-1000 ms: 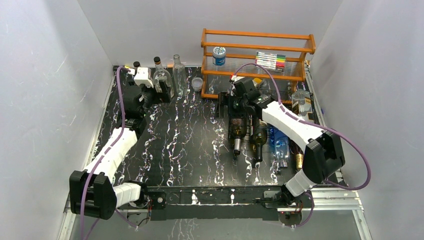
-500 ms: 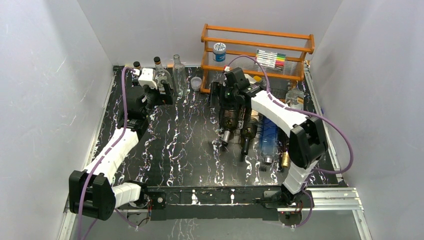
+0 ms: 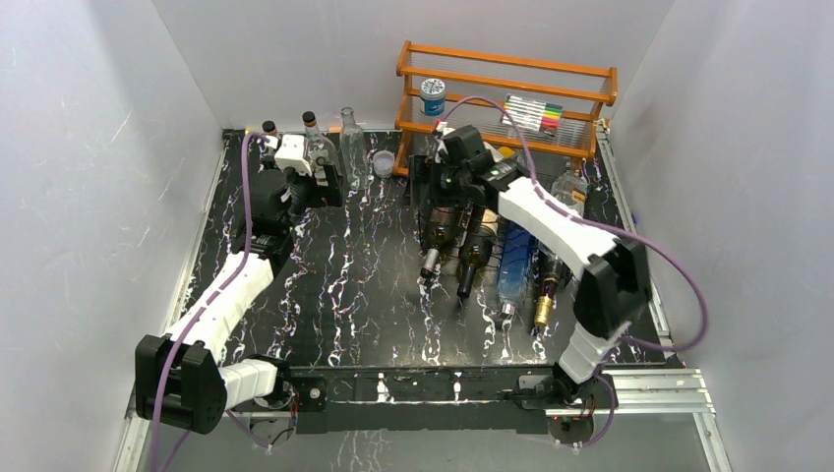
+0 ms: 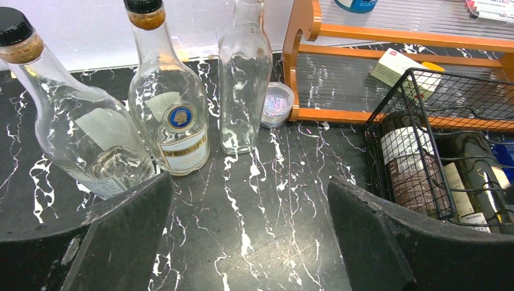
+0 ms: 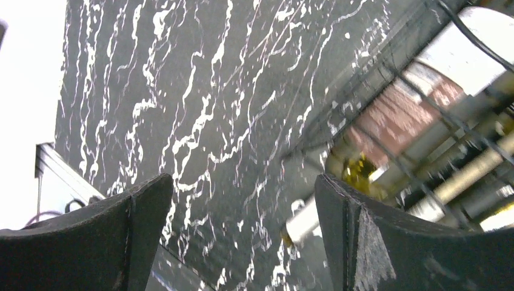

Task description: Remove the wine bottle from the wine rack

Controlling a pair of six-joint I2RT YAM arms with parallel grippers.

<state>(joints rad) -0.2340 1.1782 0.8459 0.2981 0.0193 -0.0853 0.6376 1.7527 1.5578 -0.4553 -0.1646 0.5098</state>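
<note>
The clear glass bottle lies to the right of my right gripper in the top view, so I need to swing the gripper's fingers across the rack (image 3: 462,228), turning onto that bottle's neck.
The black wire wine rack (image 3: 462,228) lies at the middle right of the table with several bottles lying in its slots. The leftmost is a dark wine bottle (image 3: 436,246) with a silver-capped neck pointing toward me. My right gripper (image 3: 434,187) is open at the rack's far left corner. In the right wrist view (image 5: 242,182) its jaws stand wide apart over bare table, with the bottle's silver neck (image 5: 303,221) against the right finger (image 5: 363,236). My left gripper (image 4: 250,185) is open and empty at the back left. The rack (image 4: 388,121) lies just right of it.
Three clear glass bottles (image 4: 173,121) stand upright at the back left, close before my left gripper. A small cup of clips (image 4: 277,103) sits by the orange wooden shelf (image 3: 506,93) at the back. A blue bottle (image 3: 513,270) and a gold-capped bottle (image 3: 543,305) also lie in the rack.
My right arm has swung left and toward the back. The rack and its bottles have slid left and turned, necks now pointing near-left. The left arm has barely moved.
</note>
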